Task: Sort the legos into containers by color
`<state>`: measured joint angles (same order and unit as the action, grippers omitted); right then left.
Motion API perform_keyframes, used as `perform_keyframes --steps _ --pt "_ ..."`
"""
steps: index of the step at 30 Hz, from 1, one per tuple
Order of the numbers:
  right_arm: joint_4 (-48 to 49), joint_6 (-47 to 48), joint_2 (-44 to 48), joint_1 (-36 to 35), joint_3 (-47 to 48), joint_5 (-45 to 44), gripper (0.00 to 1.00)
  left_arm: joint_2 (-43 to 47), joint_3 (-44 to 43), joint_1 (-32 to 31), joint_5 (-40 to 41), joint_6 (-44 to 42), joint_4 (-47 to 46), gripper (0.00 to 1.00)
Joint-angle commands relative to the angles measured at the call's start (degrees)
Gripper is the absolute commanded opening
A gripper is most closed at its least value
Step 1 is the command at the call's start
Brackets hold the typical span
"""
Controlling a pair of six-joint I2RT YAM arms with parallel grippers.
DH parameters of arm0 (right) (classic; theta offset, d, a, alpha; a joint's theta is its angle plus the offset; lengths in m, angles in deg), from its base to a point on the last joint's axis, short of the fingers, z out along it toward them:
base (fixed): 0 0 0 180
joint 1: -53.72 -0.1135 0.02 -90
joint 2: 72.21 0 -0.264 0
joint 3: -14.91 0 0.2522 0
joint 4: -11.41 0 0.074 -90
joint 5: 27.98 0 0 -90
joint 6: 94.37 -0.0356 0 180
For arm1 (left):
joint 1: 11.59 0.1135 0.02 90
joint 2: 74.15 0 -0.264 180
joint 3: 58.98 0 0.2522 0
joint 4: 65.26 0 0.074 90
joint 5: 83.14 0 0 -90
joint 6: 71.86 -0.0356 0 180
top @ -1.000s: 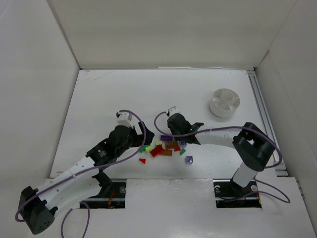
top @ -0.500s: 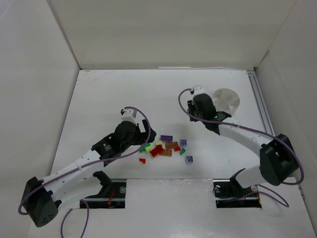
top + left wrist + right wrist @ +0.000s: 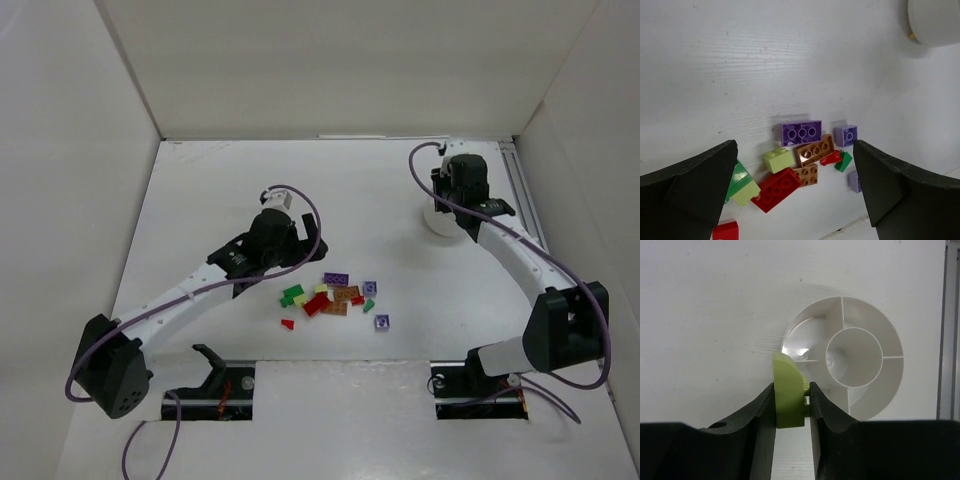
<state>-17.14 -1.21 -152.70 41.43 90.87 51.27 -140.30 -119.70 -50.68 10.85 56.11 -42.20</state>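
Next, my right gripper turns and shifts the yellow-green brick inside, over the dish's empty near section (image 3: pixel 437 220) (image 3: pixel 823 379), since the brick still overlaps the dish's rim.
The legos (image 3: pixel 335 297) lie in a loose pile near the front middle of the table. In the left wrist view I see a purple brick (image 3: pixel 801 133), an orange-brown brick (image 3: pixel 814 149), a red brick (image 3: pixel 776 189), a pale yellow-green brick (image 3: pixel 778 159) and a green brick (image 3: pixel 737 177). My left gripper (image 3: pixel 285 245) is open and empty (image 3: pixel 795 200), above and to the left of the pile. My right gripper (image 3: pixel 452 200) is shut on a yellow-green brick (image 3: pixel 789 395) just over the near rim of the white divided dish (image 3: pixel 890 385). The compartments that show are empty.
The dish (image 3: pixel 437 222) sits at the back right, partly hidden under the right arm, and shows at the top right of the left wrist view (image 3: pixel 935 22). White walls close in the table. A rail (image 3: pixel 525 210) runs along the right edge.
My right gripper has travelled from the pile back and right to the dish, holding the yellow-green brick. My left gripper has moved away from the pile, back and slightly right.
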Motion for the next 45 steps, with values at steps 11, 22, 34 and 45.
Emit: perform_keyframes --steps 11,22,34,45 --pt "-2.44 20.3 -0.81 1.92 3.46 6.7 0.16 -9.61 -6.48 5.16 -11.1 -4.67 -0.42 1.0" --pt "-8.42 24.62 -0.81 1.92 3.55 4.08 0.21 -10.67 -7.8 6.22 -12.78 -7.39 2.04 1.0" --pt "-7.19 23.82 -0.81 3.15 2.49 2.92 0.32 -9.62 -8.41 6.75 -13.31 -8.45 3.71 1.0" --pt "-7.19 22.77 -2.56 3.68 3.02 -0.07 0.55 -7.94 -7.36 7.27 -12.16 -7.83 4.85 1.0"
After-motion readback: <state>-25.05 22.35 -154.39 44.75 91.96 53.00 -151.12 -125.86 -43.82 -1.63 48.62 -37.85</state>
